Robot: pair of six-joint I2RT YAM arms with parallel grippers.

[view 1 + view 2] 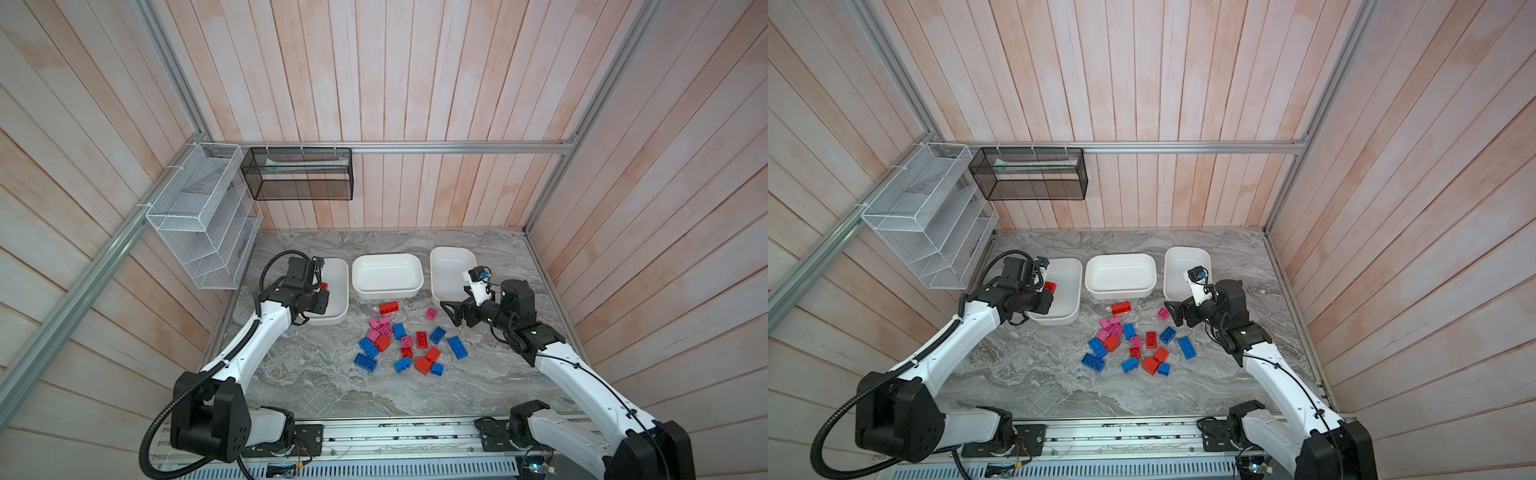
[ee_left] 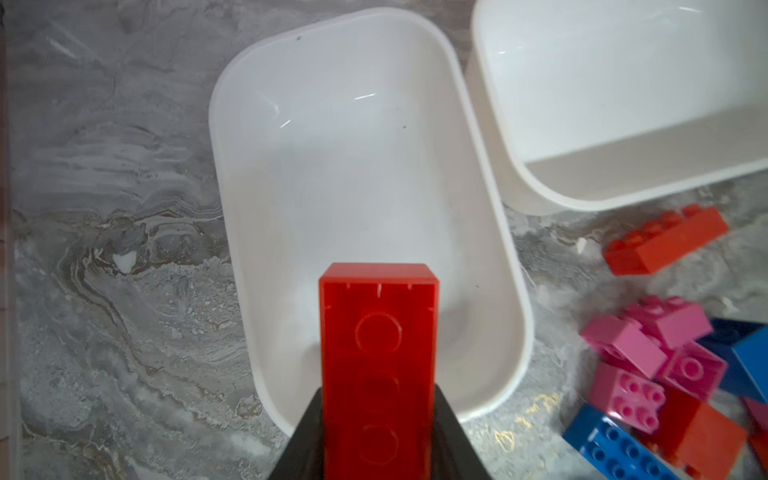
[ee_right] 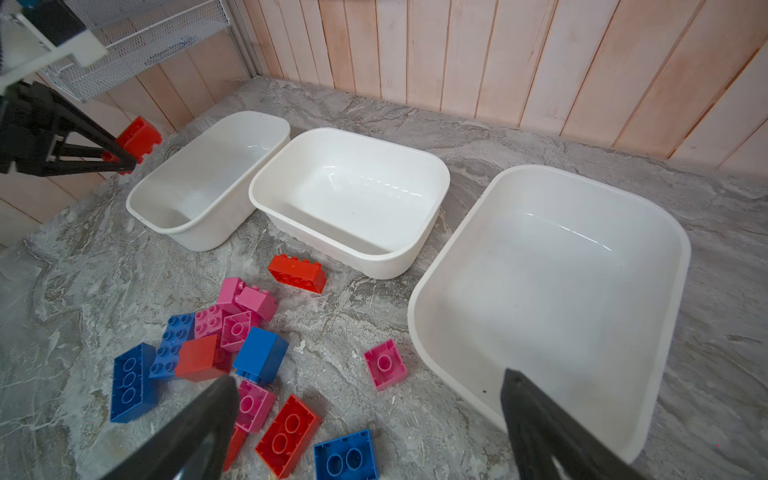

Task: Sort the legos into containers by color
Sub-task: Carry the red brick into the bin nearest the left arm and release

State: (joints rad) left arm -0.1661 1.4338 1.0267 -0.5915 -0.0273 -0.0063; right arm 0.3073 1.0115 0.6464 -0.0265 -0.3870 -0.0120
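Note:
I will lower my left gripper outward over the bare bottom of the container next and let go of the red oblong lego (image 2: pixel 378 332) there, because it still hangs high above the container's near end.
My left gripper (image 2: pixel 378 395) is shut on a red oblong lego (image 2: pixel 378 332), underside towards the camera, above the near end of the left container (image 1: pixel 343 272). In both top views the brick (image 1: pixel 1050 286) shows over that tub's left side. The middle container (image 1: pixel 386 262) and right container (image 1: pixel 451 253) hold nothing. Loose red, blue and pink legos (image 1: pixel 399 340) lie in a pile on the marble in front of the tubs. My right gripper (image 3: pixel 370 378) hangs open above the table between the pile and the right container, over a lone pink square lego (image 3: pixel 384 363).
A white wire-mesh rack (image 1: pixel 199 216) and a black mesh basket (image 1: pixel 299 174) hang on the back left wall. Wooden plank walls close in the table on three sides. One red oblong brick (image 1: pixel 388 308) lies apart, just before the middle tub.

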